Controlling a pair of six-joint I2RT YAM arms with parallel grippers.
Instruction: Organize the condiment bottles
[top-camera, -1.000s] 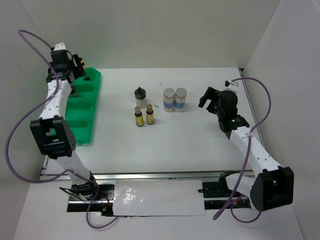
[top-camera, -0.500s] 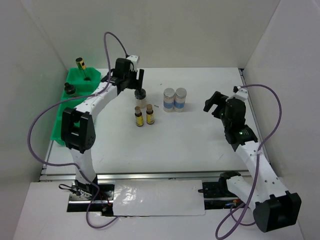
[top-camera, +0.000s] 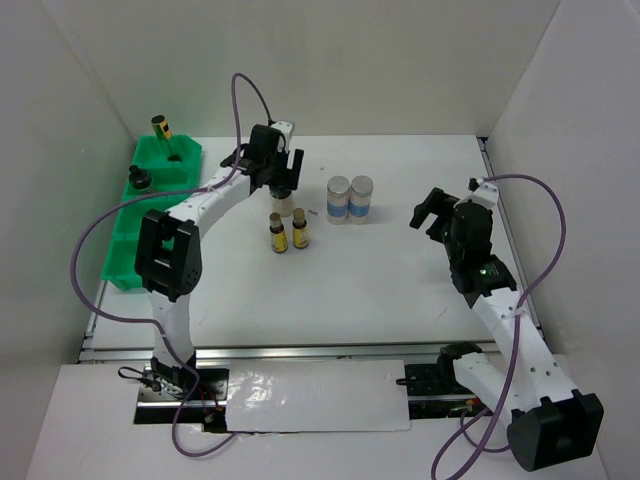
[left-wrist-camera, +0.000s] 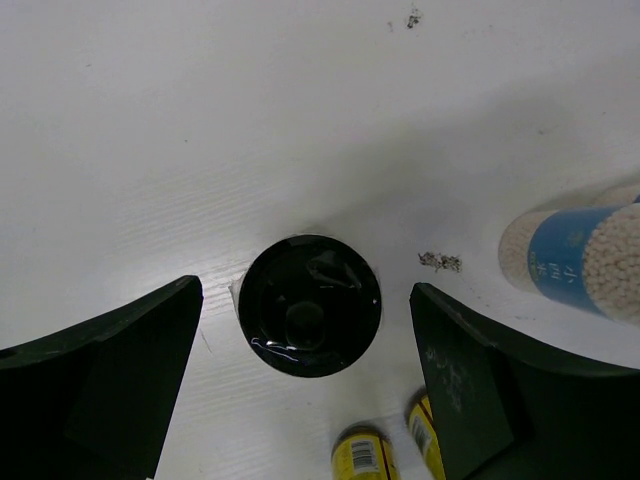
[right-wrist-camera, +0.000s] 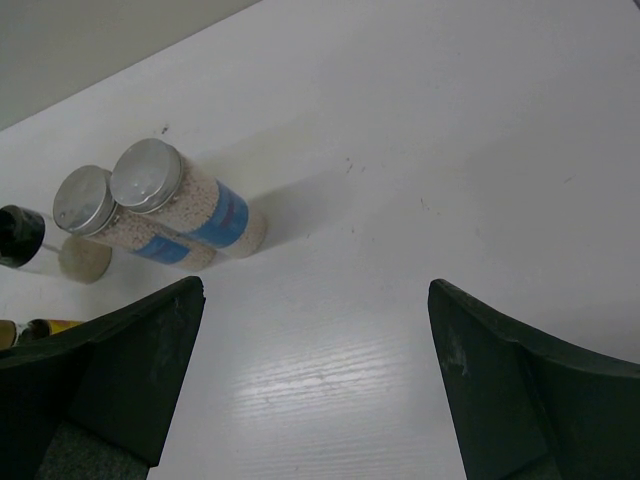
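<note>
My left gripper is above the clear bottle's black cap (top-camera: 281, 190) (left-wrist-camera: 310, 306), which lies below between the open fingers, so next it should lower straight down around it and close on its sides.
My left gripper (top-camera: 281, 185) hangs open straight above the clear bottle (top-camera: 284, 207). In the left wrist view its black cap (left-wrist-camera: 310, 305) sits between my two fingers (left-wrist-camera: 110, 360) with a gap on each side. Two small amber bottles with yellow labels (top-camera: 278, 233) (top-camera: 300, 230) stand just in front of it. To their right stand two silver-lidded, blue-labelled jars (top-camera: 339, 200) (top-camera: 361, 198), side by side. My right gripper (top-camera: 430, 212) is open over bare table to the right of the jars (right-wrist-camera: 190, 210), holding nothing.
A green compartment tray (top-camera: 118, 262) lies along the left wall. A yellow-labelled bottle (top-camera: 163, 132) and a black-capped one (top-camera: 140, 178) stand in its far compartments. The right wall is close behind my right arm.
My left arm has swung from the green tray across to the clear bottle and its jaws have widened. The right arm has drawn back slightly toward the near edge.
</note>
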